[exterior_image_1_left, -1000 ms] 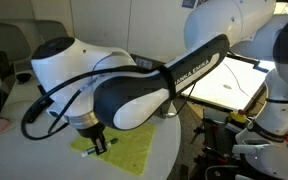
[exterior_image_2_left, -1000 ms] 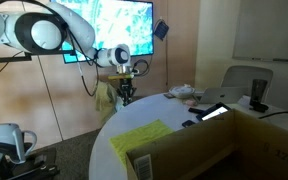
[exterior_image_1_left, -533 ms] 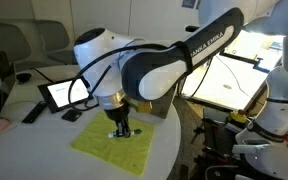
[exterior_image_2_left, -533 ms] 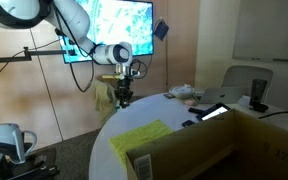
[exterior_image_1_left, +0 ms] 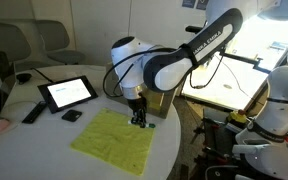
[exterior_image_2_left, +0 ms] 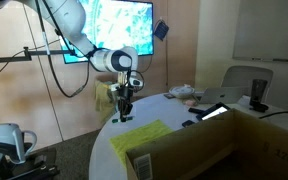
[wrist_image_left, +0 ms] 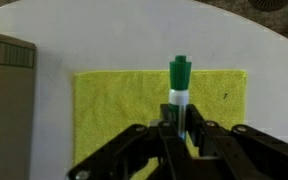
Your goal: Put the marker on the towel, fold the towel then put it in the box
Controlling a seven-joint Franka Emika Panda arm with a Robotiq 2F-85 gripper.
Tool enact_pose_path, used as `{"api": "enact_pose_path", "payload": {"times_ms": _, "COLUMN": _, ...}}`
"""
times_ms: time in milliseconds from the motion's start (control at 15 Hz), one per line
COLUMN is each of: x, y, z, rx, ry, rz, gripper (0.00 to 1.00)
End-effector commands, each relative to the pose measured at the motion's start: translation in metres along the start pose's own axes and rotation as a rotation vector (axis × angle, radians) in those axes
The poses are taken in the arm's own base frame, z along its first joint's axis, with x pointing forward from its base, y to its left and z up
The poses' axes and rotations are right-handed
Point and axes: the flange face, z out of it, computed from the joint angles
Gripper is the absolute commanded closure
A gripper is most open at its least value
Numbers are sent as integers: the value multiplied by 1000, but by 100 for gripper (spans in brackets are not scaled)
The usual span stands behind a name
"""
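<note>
My gripper carries the marker outward and down next, with a slight turn, onto the towel's bare middle (exterior_image_1_left: 115, 139) to release it, since the marker still hangs near one edge.
The marker (wrist_image_left: 179, 82) has a green cap and a white barrel. My gripper (wrist_image_left: 179, 126) is shut on its barrel, cap pointing away. The yellow-green towel (wrist_image_left: 124, 110) lies flat on the white table right below it. In both exterior views the gripper (exterior_image_1_left: 139, 118) (exterior_image_2_left: 123, 112) hangs low over one edge of the towel (exterior_image_1_left: 109, 142) (exterior_image_2_left: 144, 136). The brown cardboard box (exterior_image_2_left: 209, 145) stands open beside the towel, with a white label (exterior_image_2_left: 142, 166) on its wall. A corner of the box (wrist_image_left: 6, 85) shows in the wrist view.
A tablet (exterior_image_1_left: 67, 93), a black remote-like bar (exterior_image_1_left: 31, 112) and a small black block (exterior_image_1_left: 72, 115) lie on the round white table (exterior_image_1_left: 19, 135) beyond the towel. A lit light panel (exterior_image_1_left: 229, 80) and chairs stand around the table.
My gripper has carried the marker from outside the towel to its edge and has stayed at about the same height. The towel has not moved.
</note>
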Motion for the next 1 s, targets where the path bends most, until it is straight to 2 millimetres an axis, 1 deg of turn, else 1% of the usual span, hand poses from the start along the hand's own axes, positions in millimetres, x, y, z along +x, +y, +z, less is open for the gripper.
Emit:
{"api": "enact_pose_path", "payload": {"times_ms": 0, "x": -4, "y": 14, "z": 13, "rx": 17, "ry": 28, "rz": 158, "gripper": 95}}
{"api": "enact_pose_path", "payload": {"times_ms": 267, "x": 8, "y": 20, "z": 33, "rx": 16, "ry": 35, "rz": 267, "gripper": 95}}
{"api": "enact_pose_path", "payload": {"times_ms": 467, "x": 22, "y": 22, "z": 49, "rx": 9, "ry": 38, "rz": 318, "gripper": 95}}
{"api": "enact_pose_path", "payload": {"times_ms": 667, "x": 37, "y": 19, "z": 64, "rx": -12, "ry": 52, "rz": 307, "gripper": 95}}
{"api": "enact_pose_path", "payload": {"times_ms": 933, "x": 59, "y": 13, "z": 76, "rx": -83, "ry": 98, "rz": 251, "gripper": 94}}
